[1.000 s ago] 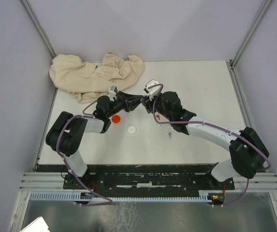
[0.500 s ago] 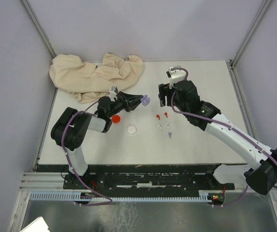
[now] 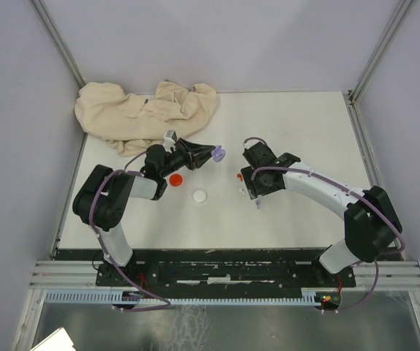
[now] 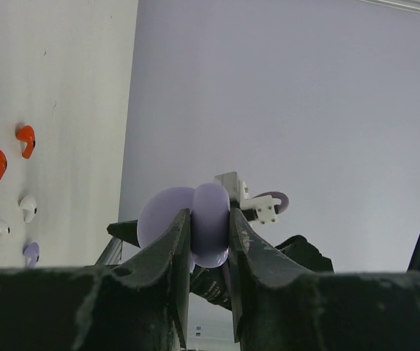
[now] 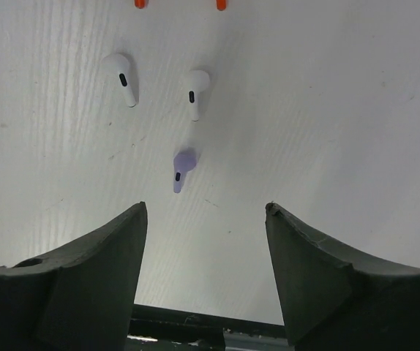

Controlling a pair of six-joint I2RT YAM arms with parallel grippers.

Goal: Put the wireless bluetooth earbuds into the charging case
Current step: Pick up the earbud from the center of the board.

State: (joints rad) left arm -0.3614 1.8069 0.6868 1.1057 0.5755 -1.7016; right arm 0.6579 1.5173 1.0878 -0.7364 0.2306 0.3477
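Note:
I will next bring my right gripper down and narrow its open fingers around the rounded head of the pale purple earbud (image 3: 258, 202) (image 5: 182, 169), as that lies on the tabletop below the gripper.
My left gripper (image 3: 211, 154) is shut on the open pale purple charging case (image 3: 220, 153) and holds it above the table, level with the middle. In the left wrist view the case (image 4: 211, 219) sits clamped between the fingers, with its lid (image 4: 159, 216) to the left. My right gripper (image 3: 256, 191) is open and empty, low over the earbuds. In the right wrist view a pale purple earbud (image 5: 182, 169) lies just ahead of the open gripper (image 5: 206, 216), with two white earbuds (image 5: 195, 91) beyond it and two red ones (image 5: 141, 3) at the top edge. No black earbuds show.
A red disc (image 3: 175, 178) and a white disc (image 3: 200, 196) lie on the table below the left gripper. A crumpled beige cloth (image 3: 144, 113) covers the far left corner. Frame posts stand at the far corners.
My right gripper has dropped from beside my left gripper down over the earbuds. My left gripper has kept hold of the purple case, almost still.

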